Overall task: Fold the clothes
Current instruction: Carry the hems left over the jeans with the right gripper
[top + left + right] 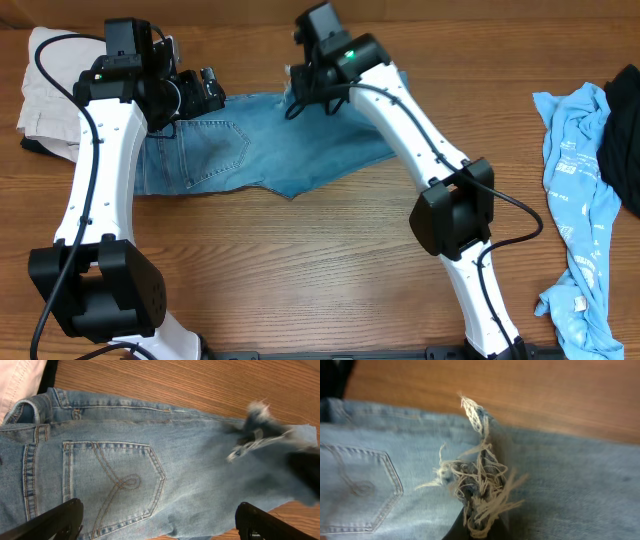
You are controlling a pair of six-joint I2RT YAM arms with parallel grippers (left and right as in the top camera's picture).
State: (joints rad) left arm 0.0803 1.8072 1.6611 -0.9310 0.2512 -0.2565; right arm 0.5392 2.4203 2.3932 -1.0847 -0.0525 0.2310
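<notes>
The hem is still raised off the jeans, so next my right gripper should draw back and down toward the back pocket [112,485], then release the frayed hem beside it.
The light blue denim jeans [270,140] lie folded across the back middle of the table, waist end to the left. My left gripper [205,90] hovers open over the back pocket [112,485], with its fingers [160,522] apart well above the cloth. My right gripper [300,88] is shut on the frayed hem [480,485] of a leg and holds it over the jeans' upper edge. The hem also shows in the left wrist view [255,430], raised and blurred.
Beige trousers [50,90] lie at the back left, partly under the left arm. A cyan T-shirt with white print [580,200] lies at the right edge, with a dark garment [622,140] beside it.
</notes>
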